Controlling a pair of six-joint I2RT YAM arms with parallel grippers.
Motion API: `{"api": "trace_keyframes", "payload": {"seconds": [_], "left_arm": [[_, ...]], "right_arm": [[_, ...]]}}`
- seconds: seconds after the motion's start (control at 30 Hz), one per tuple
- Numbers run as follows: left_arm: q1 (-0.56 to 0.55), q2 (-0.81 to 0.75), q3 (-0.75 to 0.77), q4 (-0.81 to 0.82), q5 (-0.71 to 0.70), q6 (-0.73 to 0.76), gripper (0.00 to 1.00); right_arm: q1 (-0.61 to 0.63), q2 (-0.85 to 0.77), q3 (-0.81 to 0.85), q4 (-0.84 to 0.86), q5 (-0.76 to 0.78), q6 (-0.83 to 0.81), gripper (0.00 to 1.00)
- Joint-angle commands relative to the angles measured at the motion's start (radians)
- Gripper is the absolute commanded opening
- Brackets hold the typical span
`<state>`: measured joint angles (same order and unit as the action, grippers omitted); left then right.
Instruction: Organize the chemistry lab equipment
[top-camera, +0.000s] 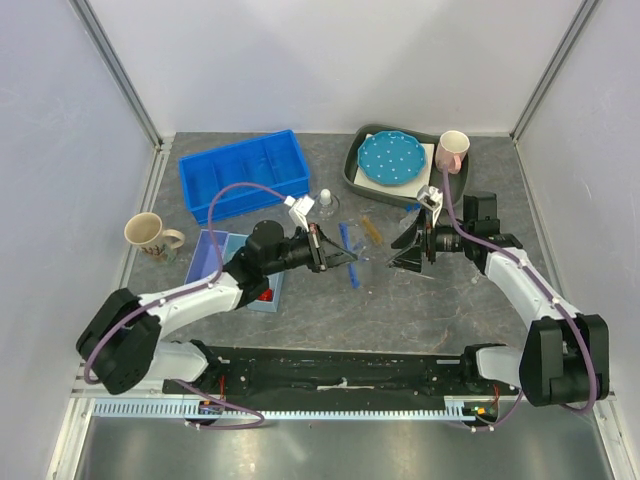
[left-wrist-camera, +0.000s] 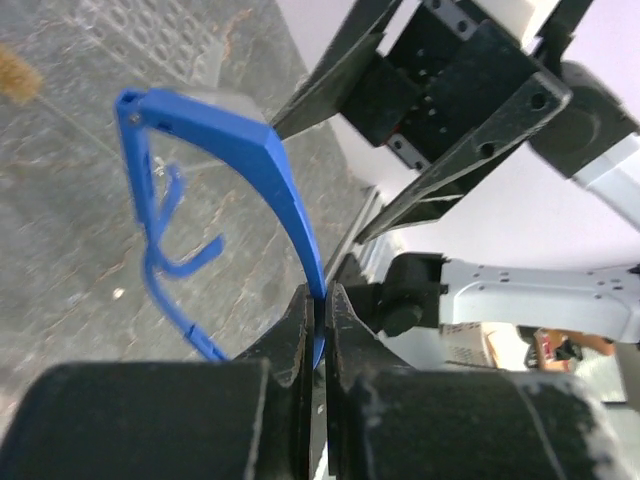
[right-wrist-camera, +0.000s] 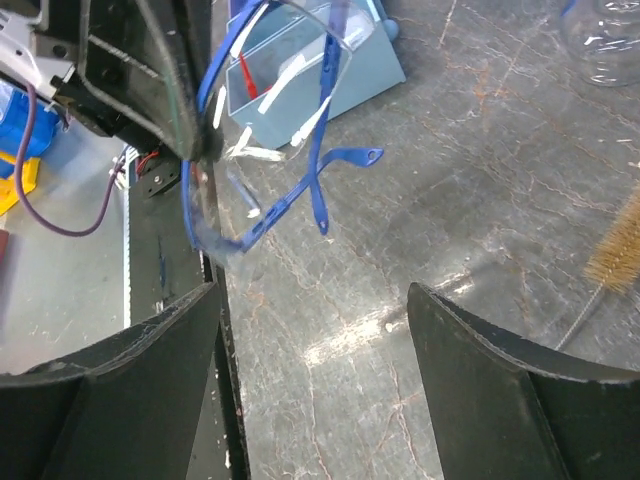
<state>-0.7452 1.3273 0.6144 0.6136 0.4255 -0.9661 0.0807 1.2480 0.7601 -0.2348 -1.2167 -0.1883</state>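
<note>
The purple section (top-camera: 207, 254) beside the beige mug has open space. My left gripper should swing toward it next, tilt its fingers down and lower the glasses (top-camera: 348, 246) inside.
My left gripper (top-camera: 335, 258) is shut on the blue frame of a pair of clear-lensed safety glasses (top-camera: 348, 246) and holds them above the table's middle. In the left wrist view the blue brow bar (left-wrist-camera: 270, 170) runs down between my closed fingers (left-wrist-camera: 322, 310). My right gripper (top-camera: 410, 246) is open and empty, facing the glasses from the right. In the right wrist view the glasses (right-wrist-camera: 300, 150) hang ahead of its spread jaws (right-wrist-camera: 315, 330). An amber brush (top-camera: 372, 230) lies between the arms. A white-capped dropper bottle (top-camera: 325, 200) stands behind them.
A blue bin (top-camera: 243, 172) is at the back left and a light-blue tray (top-camera: 215, 262) lies under the left arm. A beige mug (top-camera: 148, 236) stands at the left. A grey tray (top-camera: 352, 165) holds a polka-dot plate (top-camera: 392, 158), with a pink mug (top-camera: 452, 150) beside it.
</note>
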Motion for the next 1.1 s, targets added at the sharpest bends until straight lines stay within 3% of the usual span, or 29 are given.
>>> {"api": "trace_keyframes", "payload": {"seconds": [0.0, 0.23, 0.33, 0.47, 0.73, 0.87, 1.07], "left_arm": [[0.046, -0.111, 0.088, -0.405, 0.076, 0.225, 0.02], [0.148, -0.229, 0.387, -1.161, -0.085, 0.55, 0.02], [0.194, -0.215, 0.534, -1.381, -0.217, 0.671, 0.02], [0.312, -0.175, 0.599, -1.532, -0.379, 0.815, 0.02], [0.486, -0.091, 0.587, -1.549, -0.545, 0.935, 0.02], [0.494, -0.068, 0.599, -1.519, -0.667, 0.958, 0.02], [0.506, -0.024, 0.568, -1.49, -0.729, 0.99, 0.02]], "right_arm": [[-0.019, -0.054, 0.039, -0.073, -0.072, -0.134, 0.82], [-0.03, -0.145, 0.064, -0.187, 0.117, -0.256, 0.84], [-0.036, -0.165, 0.064, -0.199, 0.155, -0.27, 0.84], [-0.044, -0.176, 0.062, -0.208, 0.186, -0.286, 0.84], [-0.061, -0.188, 0.054, -0.228, 0.18, -0.312, 0.84], [-0.062, -0.18, 0.054, -0.236, 0.171, -0.318, 0.84], [-0.062, -0.17, 0.054, -0.247, 0.172, -0.333, 0.84]]}}
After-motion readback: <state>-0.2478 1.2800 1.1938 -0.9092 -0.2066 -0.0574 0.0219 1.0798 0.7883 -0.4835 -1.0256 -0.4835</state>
